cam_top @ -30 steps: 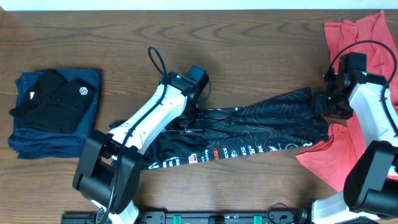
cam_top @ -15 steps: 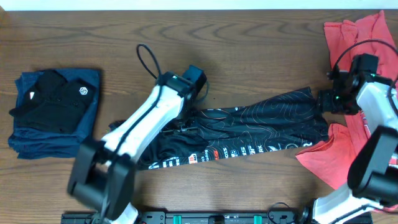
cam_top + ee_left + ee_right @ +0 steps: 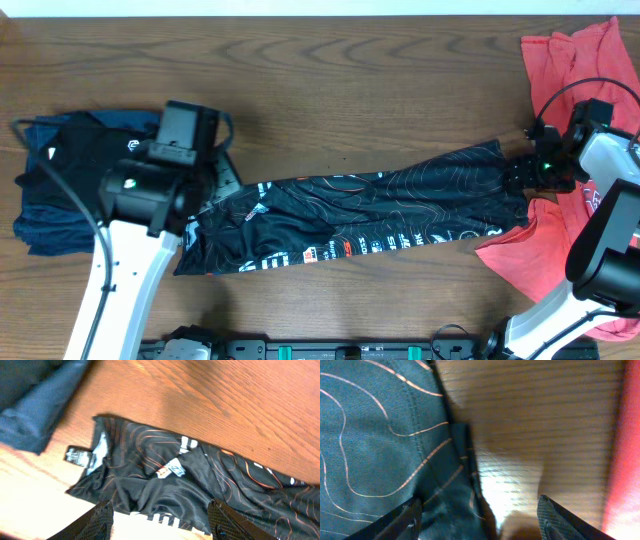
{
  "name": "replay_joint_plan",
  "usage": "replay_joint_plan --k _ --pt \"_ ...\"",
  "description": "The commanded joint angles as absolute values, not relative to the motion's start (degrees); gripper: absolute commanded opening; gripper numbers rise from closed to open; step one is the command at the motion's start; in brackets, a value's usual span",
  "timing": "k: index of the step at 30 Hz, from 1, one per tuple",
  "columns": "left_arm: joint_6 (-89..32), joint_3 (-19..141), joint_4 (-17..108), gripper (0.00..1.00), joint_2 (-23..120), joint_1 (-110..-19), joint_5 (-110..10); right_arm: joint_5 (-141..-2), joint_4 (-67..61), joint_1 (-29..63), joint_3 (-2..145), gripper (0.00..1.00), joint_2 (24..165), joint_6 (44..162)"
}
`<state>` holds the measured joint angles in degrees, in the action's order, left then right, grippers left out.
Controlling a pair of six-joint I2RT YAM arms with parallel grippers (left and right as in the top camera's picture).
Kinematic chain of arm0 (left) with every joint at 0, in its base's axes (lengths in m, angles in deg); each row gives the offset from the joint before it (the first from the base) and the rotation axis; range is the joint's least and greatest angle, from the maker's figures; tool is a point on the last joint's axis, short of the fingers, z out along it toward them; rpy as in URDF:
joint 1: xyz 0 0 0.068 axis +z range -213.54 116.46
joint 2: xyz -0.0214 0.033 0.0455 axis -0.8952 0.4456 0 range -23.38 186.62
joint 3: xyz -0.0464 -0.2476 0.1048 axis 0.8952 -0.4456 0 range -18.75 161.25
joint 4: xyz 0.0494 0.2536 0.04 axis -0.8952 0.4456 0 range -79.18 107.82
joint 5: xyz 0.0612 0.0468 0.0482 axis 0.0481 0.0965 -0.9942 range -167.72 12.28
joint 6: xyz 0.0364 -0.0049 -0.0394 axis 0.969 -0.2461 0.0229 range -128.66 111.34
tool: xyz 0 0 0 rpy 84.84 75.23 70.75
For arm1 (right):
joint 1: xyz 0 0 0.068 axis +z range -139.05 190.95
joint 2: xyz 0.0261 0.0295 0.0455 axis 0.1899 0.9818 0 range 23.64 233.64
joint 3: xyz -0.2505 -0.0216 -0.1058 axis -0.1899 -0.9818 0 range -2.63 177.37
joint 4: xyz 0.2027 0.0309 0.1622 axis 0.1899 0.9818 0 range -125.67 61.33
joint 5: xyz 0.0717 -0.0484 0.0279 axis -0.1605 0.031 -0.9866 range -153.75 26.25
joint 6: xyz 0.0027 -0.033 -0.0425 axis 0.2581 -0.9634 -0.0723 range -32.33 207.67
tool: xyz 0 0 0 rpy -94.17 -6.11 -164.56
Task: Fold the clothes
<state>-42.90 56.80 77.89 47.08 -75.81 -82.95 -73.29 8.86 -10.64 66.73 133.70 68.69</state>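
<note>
My right gripper is open, and bare table still shows between its fingers, so I should slide it slightly to the left in the overhead view next, further onto the bunched hem.
The black shirt with thin contour lines lies stretched in a long band across the table. Its collar end with the tag lies at the left. My left gripper hovers over that left end. In the left wrist view it is open, with crumpled black cloth and bare table under the jaws. My right gripper is at the shirt's right end. In the right wrist view it is open, with the shirt's hem lying between its fingers.
A folded stack of navy and black clothes sits at the far left, close to my left arm. Coral-red shirts lie at the back right and front right, under my right arm. Wooden table shows behind the shirt.
My left arm has swung from the shirt's middle to its left end, and that end still lies where it was. The right gripper has shifted slightly right and opened wider.
</note>
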Motion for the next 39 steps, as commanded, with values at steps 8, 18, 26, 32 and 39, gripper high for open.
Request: replay_joint_plan --k 8,18,26,32,39 --pt "-41.89 56.95 79.18 0.63 46.59 -73.47 -84.22 -79.91 10.61 -9.74 64.74 0.66 138.13 66.15" --pt "-41.92 56.95 79.16 0.63 46.59 -73.47 -84.22 -81.14 12.33 -9.65 64.74 0.49 138.11 66.18" --pt "-41.92 56.95 79.16 0.63 46.59 -73.47 -84.22 -82.34 13.43 -8.45 64.74 0.49 138.11 64.84" --pt "-41.72 56.95 79.20 0.63 46.59 -73.47 -84.22 -81.88 12.97 -8.17 64.74 0.19 138.11 64.89" --pt "-41.72 56.95 79.16 0.63 46.59 -73.47 -84.22 -76.88 10.98 -8.17 66.23 0.01 137.74 69.24"
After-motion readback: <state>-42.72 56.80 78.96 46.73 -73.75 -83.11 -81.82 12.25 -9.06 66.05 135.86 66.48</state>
